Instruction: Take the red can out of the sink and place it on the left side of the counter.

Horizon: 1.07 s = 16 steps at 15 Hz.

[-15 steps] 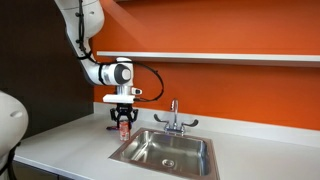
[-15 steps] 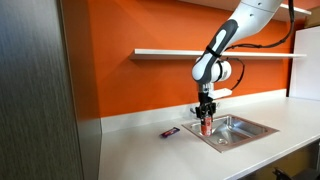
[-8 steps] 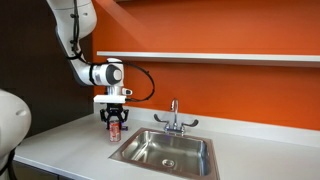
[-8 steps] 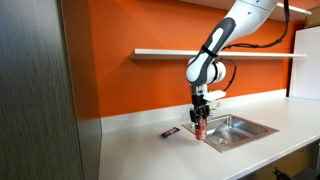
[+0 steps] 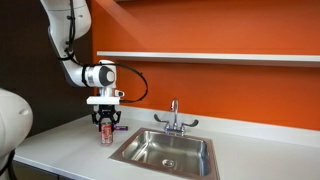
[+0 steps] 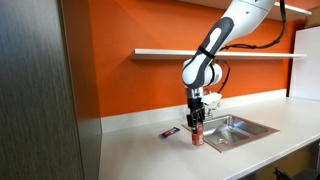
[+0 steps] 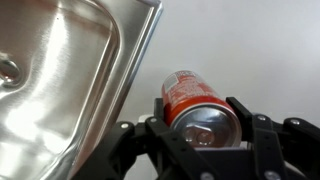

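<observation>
The counter just below my gripper is bare and clear of the sink (image 5: 165, 150), so I should move down a little away from the sink's rim and release the upright can.
My gripper (image 5: 105, 123) is shut on the red can (image 5: 106, 133), which hangs upright just above the counter (image 5: 60, 145), left of the sink (image 5: 165, 150). In an exterior view the can (image 6: 197, 135) sits in the gripper (image 6: 196, 122) beside the sink's near corner (image 6: 232, 128). In the wrist view the can (image 7: 190, 95) with its silvery top fills the space between the black fingers (image 7: 203, 125); the steel sink rim (image 7: 130, 70) runs to its left and pale counter (image 7: 250, 45) lies beneath.
A small flat purple object (image 6: 170, 132) lies on the counter close to the can. A chrome faucet (image 5: 174, 118) stands behind the sink. A white wall shelf (image 5: 200, 58) runs above. A dark panel (image 6: 40, 100) borders the counter's far end.
My gripper has carried the can sideways away from the sink's edge and over the counter, and it sits slightly lower now.
</observation>
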Tool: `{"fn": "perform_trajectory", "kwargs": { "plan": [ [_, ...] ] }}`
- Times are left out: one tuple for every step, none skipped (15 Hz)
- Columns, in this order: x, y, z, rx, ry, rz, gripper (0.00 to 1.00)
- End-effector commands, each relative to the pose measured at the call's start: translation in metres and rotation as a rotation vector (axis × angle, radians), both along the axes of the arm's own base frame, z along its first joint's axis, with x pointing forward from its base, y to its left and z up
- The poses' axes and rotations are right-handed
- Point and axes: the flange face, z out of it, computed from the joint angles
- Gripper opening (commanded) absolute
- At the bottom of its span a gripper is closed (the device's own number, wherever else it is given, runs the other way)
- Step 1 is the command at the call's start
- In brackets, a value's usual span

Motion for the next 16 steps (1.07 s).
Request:
{"fn": "perform_trajectory", "kwargs": {
  "plan": [
    [-0.004,0.007,0.002,0.019,0.020,0.054,0.38],
    [-0.005,0.008,0.000,0.021,0.025,0.061,0.38],
    [-0.006,0.008,-0.001,0.023,0.028,0.066,0.38],
    [-0.006,0.009,-0.003,0.024,0.031,0.070,0.38],
    [-0.006,0.009,-0.004,0.027,0.033,0.073,0.38],
    [-0.006,0.009,-0.005,0.029,0.036,0.074,0.38],
    [-0.006,0.009,-0.007,0.032,0.038,0.077,0.38],
    [-0.006,0.008,-0.008,0.034,0.040,0.077,0.38],
    [-0.006,0.008,-0.009,0.037,0.043,0.077,0.38],
    [-0.007,0.008,-0.010,0.041,0.046,0.076,0.38],
    [-0.007,0.008,-0.011,0.043,0.048,0.075,0.38],
    [-0.007,0.008,-0.011,0.046,0.050,0.075,0.38],
    [-0.007,0.008,-0.012,0.047,0.051,0.075,0.38],
    [-0.007,0.007,-0.012,0.047,0.052,0.075,0.38],
    [-0.007,0.007,-0.013,0.048,0.054,0.075,0.38],
    [-0.007,0.007,-0.013,0.048,0.054,0.075,0.38]
  ]
}}
